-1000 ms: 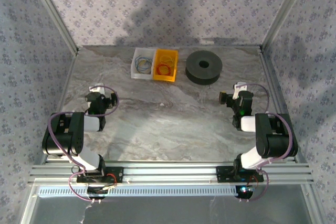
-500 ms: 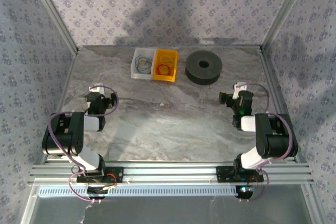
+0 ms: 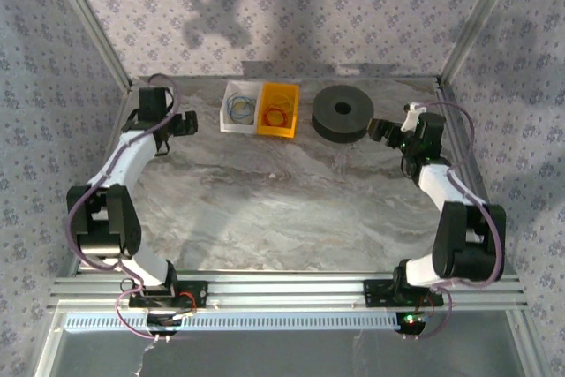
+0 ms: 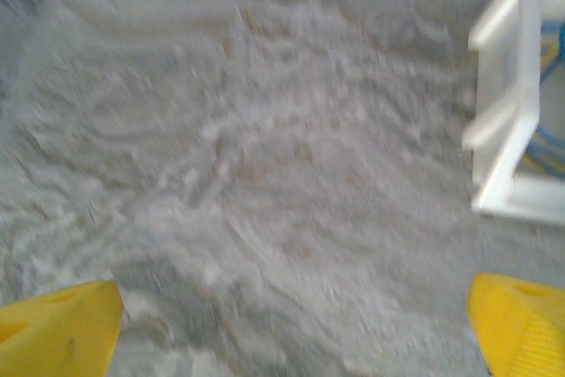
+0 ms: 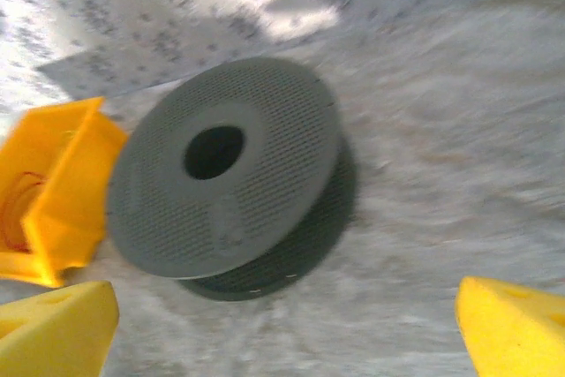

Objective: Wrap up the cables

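Observation:
My right gripper has the spool between it and the yellow bin [image 3: 279, 94], so next it will turn and move toward the bin to close on the spool's upper rim [image 3: 371, 113].
The cables are a red coil [image 3: 277, 116] lying in the yellow bin [image 3: 279, 94] at the back of the table; in the right wrist view the red coil [image 5: 18, 209] shows inside that bin [image 5: 62, 174]. The dark grey spool [image 3: 342, 112] lies flat just right of the bin. My right gripper [image 3: 382, 130] is open, just right of the spool [image 5: 225, 174], with nothing between its yellow fingertips [image 5: 53, 328]. At the back left, my left gripper [image 3: 183, 122] is open over bare table, left of the white bin [image 4: 508, 121].
The white bin [image 3: 237, 121] holds a blue coil [image 3: 238, 109] and stands against the yellow bin's left side. Metal frame posts [image 3: 88, 19] and patterned walls close in the table at the back and both sides.
Both arms have stretched from their folded pose near the front toward the back of the table: the left to beside the white bin, the right to beside the spool. Both grippers stayed open.

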Controlling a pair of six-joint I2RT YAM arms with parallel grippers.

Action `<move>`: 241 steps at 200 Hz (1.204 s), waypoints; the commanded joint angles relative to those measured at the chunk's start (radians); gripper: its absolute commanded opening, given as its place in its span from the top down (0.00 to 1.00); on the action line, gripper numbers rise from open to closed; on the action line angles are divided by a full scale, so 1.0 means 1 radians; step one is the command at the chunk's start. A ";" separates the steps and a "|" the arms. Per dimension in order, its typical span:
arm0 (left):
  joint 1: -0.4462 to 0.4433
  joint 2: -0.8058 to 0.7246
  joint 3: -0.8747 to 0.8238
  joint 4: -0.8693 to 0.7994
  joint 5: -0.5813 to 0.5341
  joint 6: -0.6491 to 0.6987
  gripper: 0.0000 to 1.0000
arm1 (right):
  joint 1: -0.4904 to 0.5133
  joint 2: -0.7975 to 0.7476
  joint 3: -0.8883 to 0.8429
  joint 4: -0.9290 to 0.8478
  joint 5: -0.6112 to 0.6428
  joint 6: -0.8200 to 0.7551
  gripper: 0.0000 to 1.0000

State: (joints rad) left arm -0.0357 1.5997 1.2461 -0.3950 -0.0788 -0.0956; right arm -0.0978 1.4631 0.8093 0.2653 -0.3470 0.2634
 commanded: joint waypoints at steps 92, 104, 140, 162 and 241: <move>-0.173 -0.004 0.084 -0.549 0.070 -0.078 0.00 | 0.018 0.497 0.198 0.391 -0.178 0.604 0.25; -0.173 -0.013 0.067 -0.551 0.069 -0.079 0.00 | 0.026 0.527 0.225 0.389 -0.166 0.609 0.26; -0.173 -0.033 0.040 -0.557 0.058 -0.081 0.00 | 0.044 0.621 0.292 0.433 -0.149 0.663 0.32; -0.173 -0.042 0.036 -0.564 0.046 -0.078 0.00 | 0.058 0.650 0.319 0.439 -0.131 0.676 0.39; -0.173 -0.053 0.040 -0.569 0.033 -0.069 0.00 | 0.059 0.514 0.274 0.259 -0.065 0.576 1.00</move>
State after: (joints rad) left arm -0.2096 1.5780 1.2854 -0.9333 -0.0345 -0.1658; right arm -0.0235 2.0315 1.1191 0.7074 -0.5159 0.9703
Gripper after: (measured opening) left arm 0.997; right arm 0.089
